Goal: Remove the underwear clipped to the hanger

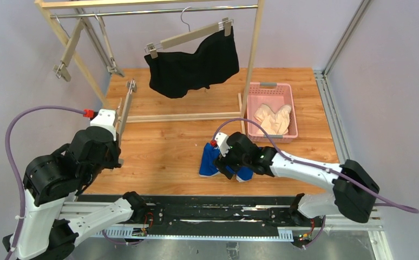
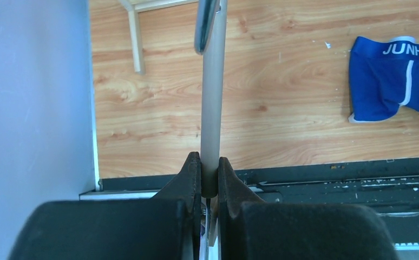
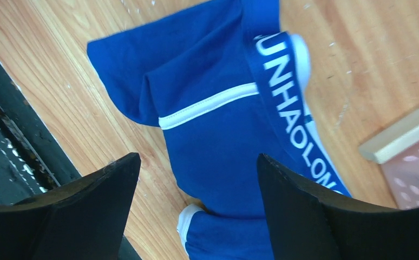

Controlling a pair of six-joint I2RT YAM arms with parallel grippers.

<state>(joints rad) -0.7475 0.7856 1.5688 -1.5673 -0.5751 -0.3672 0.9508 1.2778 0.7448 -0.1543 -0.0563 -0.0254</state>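
Observation:
I will next lower my right gripper to the underwear's middle, beside the white stripe, and close it, because the blue underwear (image 1: 210,160) lies crumpled beneath my open fingers.
The black underwear (image 1: 194,67) hangs clipped to a wooden hanger (image 1: 188,37) on the rack's rail. The blue underwear (image 1: 210,160) with white lettering lies crumpled on the table; it also shows in the right wrist view (image 3: 218,124) and the left wrist view (image 2: 383,81). My right gripper (image 1: 226,168) (image 3: 199,162) is open just above it, jaws wide, holding nothing. The cream underwear (image 1: 273,119) lies in the pink basket (image 1: 269,86). My left gripper (image 1: 118,146) (image 2: 210,162) is shut on the bar of an empty wooden hanger (image 1: 125,111) (image 2: 214,97) at the table's left.
The wooden rack (image 1: 253,54) stands across the back of the table, its base rail (image 1: 180,116) lying on the tabletop. Two more empty hangers (image 1: 69,51) hang at its left end. The black rail (image 1: 207,214) runs along the near edge.

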